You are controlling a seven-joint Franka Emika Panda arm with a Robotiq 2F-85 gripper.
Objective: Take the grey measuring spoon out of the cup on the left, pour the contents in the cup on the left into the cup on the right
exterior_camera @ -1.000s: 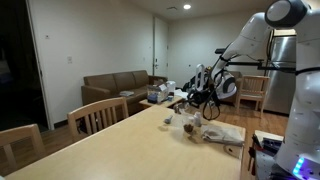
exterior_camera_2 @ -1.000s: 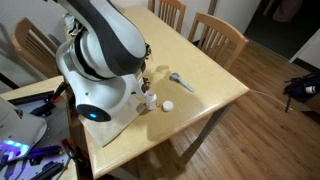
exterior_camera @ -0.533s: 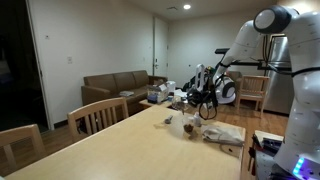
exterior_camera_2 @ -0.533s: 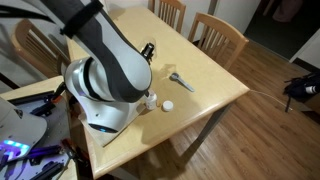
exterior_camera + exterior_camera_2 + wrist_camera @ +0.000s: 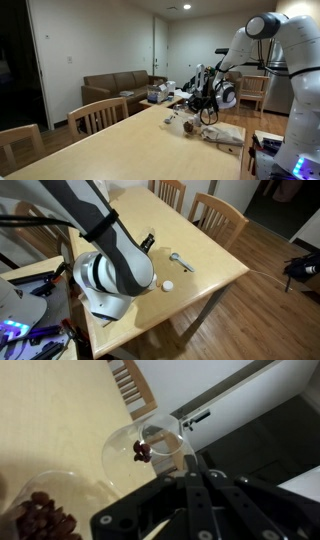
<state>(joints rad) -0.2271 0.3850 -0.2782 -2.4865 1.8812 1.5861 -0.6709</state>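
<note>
My gripper will next turn the tilted cup upright, lower it onto the tabletop beside the second cup and let go, since only a few dark red pieces remain.
In the wrist view my gripper (image 5: 186,466) is shut on a clear plastic cup (image 5: 128,448). The cup is tilted over, with a few dark red pieces (image 5: 140,451) near its rim. Below it at the lower left stands a second clear cup (image 5: 42,510) holding several reddish-brown pieces. In an exterior view the gripper (image 5: 206,101) hangs over the cup on the table (image 5: 190,127). The grey measuring spoon (image 5: 180,260) lies on the wooden table; it also shows in an exterior view (image 5: 168,120). The arm hides the cup on the table in that exterior view (image 5: 110,270).
A small white round object (image 5: 168,285) lies near the table's edge. A crumpled cloth or paper (image 5: 226,133) lies beside the cups. Wooden chairs (image 5: 218,218) stand along the table's side. An exercise bike (image 5: 205,82) and a sofa (image 5: 115,88) are behind.
The arm has swung and its wrist has turned over the last second, tipping the held cup over the cup on the table. The spoon and the white object have not moved.
</note>
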